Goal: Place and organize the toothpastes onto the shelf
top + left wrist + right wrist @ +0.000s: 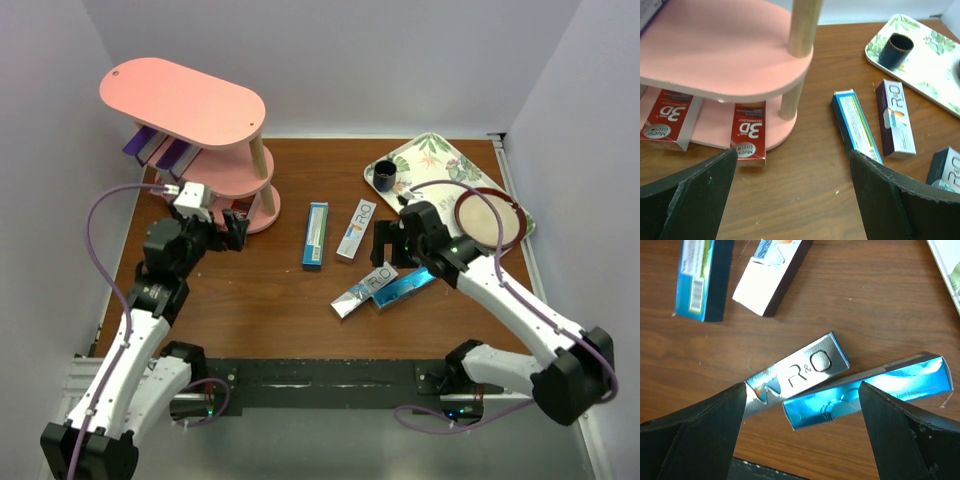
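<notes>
The table is bare on both sides of the silver-white carton's far end (364, 210), so my right gripper needs to go outward next, turn along the silver-white carton and go down around that end of it.
The pink shelf (185, 100) stands at the back left, with purple toothpastes (160, 150) on its middle tier and three red toothpastes (747, 132) on its bottom board. My left gripper (792, 152) hangs open over bare table just in front of the shelf's foot, holding nothing. On the table lie a blue carton (316, 235) and a silver-white one (354, 228). Nearer the front a silver carton (800, 372) and a glossy blue carton (865, 395) lie side by side. My right gripper (802, 386) stands open above those two, apart from them.
A leaf-patterned tray (435, 160) at the back right carries a dark cup (385, 178) and a round plate with a red-brown rim (490, 218). Walls close in the left, back and right sides. A black rail (320, 380) runs along the near edge.
</notes>
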Robot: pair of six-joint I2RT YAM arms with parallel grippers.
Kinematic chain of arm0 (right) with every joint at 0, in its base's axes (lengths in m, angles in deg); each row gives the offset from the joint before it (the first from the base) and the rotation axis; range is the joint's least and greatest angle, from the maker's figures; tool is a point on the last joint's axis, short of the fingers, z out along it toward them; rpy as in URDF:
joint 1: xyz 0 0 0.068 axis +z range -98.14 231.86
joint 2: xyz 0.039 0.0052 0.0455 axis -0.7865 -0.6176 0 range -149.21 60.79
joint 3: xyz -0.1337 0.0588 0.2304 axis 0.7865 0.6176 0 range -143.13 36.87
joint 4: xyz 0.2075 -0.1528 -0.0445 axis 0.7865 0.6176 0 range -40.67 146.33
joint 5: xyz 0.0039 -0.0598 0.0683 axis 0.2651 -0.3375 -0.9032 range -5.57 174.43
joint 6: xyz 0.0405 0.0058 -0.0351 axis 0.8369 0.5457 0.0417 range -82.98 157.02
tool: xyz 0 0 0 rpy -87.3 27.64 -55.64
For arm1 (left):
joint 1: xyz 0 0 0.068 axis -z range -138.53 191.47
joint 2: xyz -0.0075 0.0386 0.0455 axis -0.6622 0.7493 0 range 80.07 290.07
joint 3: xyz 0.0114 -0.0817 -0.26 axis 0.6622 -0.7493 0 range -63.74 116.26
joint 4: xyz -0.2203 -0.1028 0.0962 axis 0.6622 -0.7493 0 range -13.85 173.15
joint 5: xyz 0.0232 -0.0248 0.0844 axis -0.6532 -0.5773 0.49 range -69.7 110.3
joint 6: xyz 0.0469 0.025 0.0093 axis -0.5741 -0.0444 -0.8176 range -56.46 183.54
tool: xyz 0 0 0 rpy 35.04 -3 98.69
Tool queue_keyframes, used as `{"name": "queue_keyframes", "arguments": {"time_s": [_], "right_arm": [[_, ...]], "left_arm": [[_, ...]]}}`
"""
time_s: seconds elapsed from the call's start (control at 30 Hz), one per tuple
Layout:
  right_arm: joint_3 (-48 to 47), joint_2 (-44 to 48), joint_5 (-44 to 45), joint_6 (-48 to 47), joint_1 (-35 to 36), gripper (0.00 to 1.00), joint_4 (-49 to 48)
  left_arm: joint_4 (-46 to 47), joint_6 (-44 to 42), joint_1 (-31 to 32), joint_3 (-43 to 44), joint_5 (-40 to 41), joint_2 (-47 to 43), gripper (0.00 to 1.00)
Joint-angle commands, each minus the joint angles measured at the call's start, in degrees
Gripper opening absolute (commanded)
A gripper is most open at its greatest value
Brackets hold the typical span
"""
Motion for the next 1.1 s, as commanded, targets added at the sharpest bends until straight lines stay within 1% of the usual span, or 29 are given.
{"name": "queue_keyframes", "arguments": {"time_s": [0.0,0.1,0.17,0.2,0.23,0.3,0.33,0.43,0.47,0.53,0.57,0.63,0.73,0.8,0.9,0.93,1.0,1.07], "right_arm": [[-6.3,-8.9,5.6,7.5,0.1,0.99,-4.3],[-10.2,-13.8,7.8,10.6,0.0,0.99,-6.1],[-13.3,-18.9,10.9,12.9,-0.1,0.99,-7.2],[-14.6,-20.6,11.9,13.6,0.0,0.99,-7.3],[-16.0,-24.5,13.9,15.2,0.0,0.99,-7.0],[-21.0,-28.6,15.6,16.5,0.0,0.98,-6.3],[-22.9,-33.2,16.1,18.0,0.1,0.99,-5.2],[-32.8,-39.9,18.2,20.1,-0.1,0.99,-2.2],[-34.8,-44.3,19.6,20.5,-0.3,0.99,-1.1],[-40.2,-47.8,20.6,21.9,-0.5,0.99,1.6],[-41.6,-51.0,21.1,22.2,-0.9,0.98,2.3],[-45.3,-53.7,21.9,23.2,-1.0,0.99,4.5],[-48.3,-57.6,23.2,25.2,-1.2,0.98,7.8],[-48.7,-59.5,23.5,26.0,-1.3,0.98,8.7],[-47.7,-61.0,22.9,27.4,-1.7,0.94,8.6],[-47.0,-61.4,21.7,27.7,-1.8,0.91,7.8],[-46.4,-61.7,20.8,28.1,-2.2,0.89,7.1],[-46.1,-62.2,20.5,28.5,-2.5,0.81,6.7]], "left_arm": [[0.4,-4.1,2.8,-2.8,0.8,-3.8,1.00],[0.4,-4.7,4.3,-5.0,1.9,-5.9,1.00],[0.6,-4.9,5.3,-5.4,2.2,-6.5,1.00],[0.5,-5.1,5.8,-5.5,2.3,-6.7,1.00],[0.6,-5.3,6.2,-5.4,3.1,-7.1,1.00],[0.3,-5.8,7.3,-5.5,4.3,-7.5,1.00],[0.2,-6.0,7.6,-5.6,5.3,-8.1,1.00],[-0.3,-6.4,8.9,-5.8,6.3,-9.1,1.00],[-0.4,-6.5,9.2,-5.8,6.5,-9.3,1.00],[-0.4,-6.5,9.8,-6.0,6.7,-9.8,1.00],[-0.4,-6.5,10.1,-6.0,6.7,-9.9,1.00],[-0.4,-6.7,10.6,-6.1,6.7,-10.3,1.00],[-0.4,-7.0,10.9,-6.1,6.7,-10.8,1.00],[-0.4,-7.1,11.0,-6.2,6.7,-11.0,1.00],[-0.3,-7.1,11.5,-6.3,6.1,-11.3,1.00],[-0.3,-7.1,11.6,-6.3,6.1,-11.3,1.00],[-0.2,-7.1,11.7,-6.2,6.0,-11.3,1.00],[-0.1,-7.0,11.9,-6.3,5.6,-11.4,1.00]]}}
